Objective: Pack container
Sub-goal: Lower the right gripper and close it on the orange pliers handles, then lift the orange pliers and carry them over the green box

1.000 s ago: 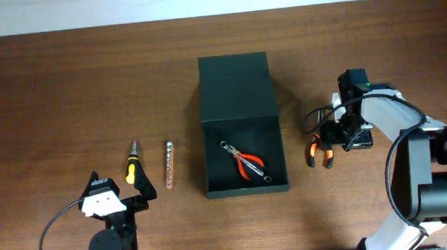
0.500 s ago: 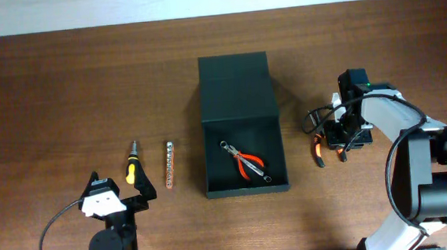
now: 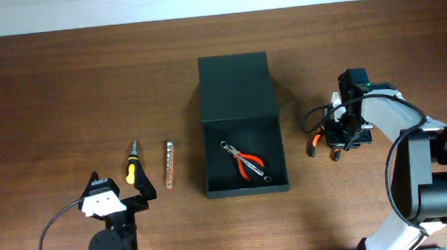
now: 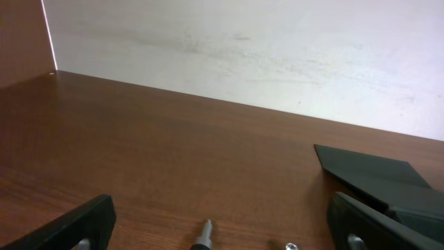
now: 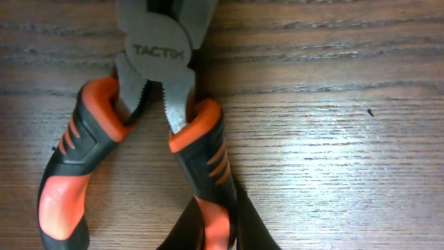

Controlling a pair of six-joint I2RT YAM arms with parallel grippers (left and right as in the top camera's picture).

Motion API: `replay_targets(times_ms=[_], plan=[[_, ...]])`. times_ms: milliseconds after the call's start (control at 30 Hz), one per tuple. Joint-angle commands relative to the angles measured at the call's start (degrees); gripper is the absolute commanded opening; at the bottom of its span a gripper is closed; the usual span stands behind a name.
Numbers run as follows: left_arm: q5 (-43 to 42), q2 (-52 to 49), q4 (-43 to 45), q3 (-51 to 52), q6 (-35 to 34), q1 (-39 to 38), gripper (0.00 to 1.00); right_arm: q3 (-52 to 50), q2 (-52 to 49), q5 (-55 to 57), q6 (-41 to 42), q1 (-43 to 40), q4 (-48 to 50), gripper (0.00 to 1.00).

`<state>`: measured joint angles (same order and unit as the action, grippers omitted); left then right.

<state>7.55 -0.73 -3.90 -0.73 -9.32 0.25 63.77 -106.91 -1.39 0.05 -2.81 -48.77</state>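
Note:
Next I need my right gripper to rise across the container's side, lower onto the red-handled pliers [image 3: 247, 163] and release, since the container stands to its left in the overhead view.
The container [image 3: 242, 169] is a dark box standing open mid-table, its flap lid [image 3: 235, 83] laid back. Small red-handled pliers [image 3: 247, 163] lie inside it. To its right lie larger orange-and-black pliers [image 3: 314, 144], and my right gripper [image 3: 341, 136] is over them. The right wrist view shows these pliers [image 5: 156, 52] on the wood, with my right gripper [image 5: 216, 229] shut on one handle [image 5: 201, 139]. My left gripper [image 3: 120, 186] stands wide open at the front left with nothing in it, its fingers [image 4: 76, 226] either side of a screwdriver tip [image 4: 203, 236].
A yellow-and-black screwdriver [image 3: 132, 169] and a strip of bits [image 3: 169, 164] lie left of the container. The container's corner [image 4: 388, 182] shows at the right of the left wrist view. A pale wall [image 4: 243, 55] runs behind the table's far edge.
My right gripper has shut on one pliers handle. The pliers shifted slightly up and right under it. The left arm has not moved.

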Motion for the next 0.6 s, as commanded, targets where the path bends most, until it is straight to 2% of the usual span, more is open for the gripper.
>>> replay_targets(times_ms=[0,267,567], plan=[[-0.22,0.44,-0.04,0.22,-0.26,0.28,0.99,-1.57,-1.14,-2.89,0.28,-0.26,0.81,0.04],[-0.22,0.44,-0.04,0.22,-0.26,0.28,0.99,5.62,-0.11,-3.15,0.46,-0.26,-4.37,0.04],[-0.22,0.44,-0.04,0.22,-0.26,0.28,0.99,30.97,1.25,-3.26,-0.79,0.33,-21.53,0.04]])
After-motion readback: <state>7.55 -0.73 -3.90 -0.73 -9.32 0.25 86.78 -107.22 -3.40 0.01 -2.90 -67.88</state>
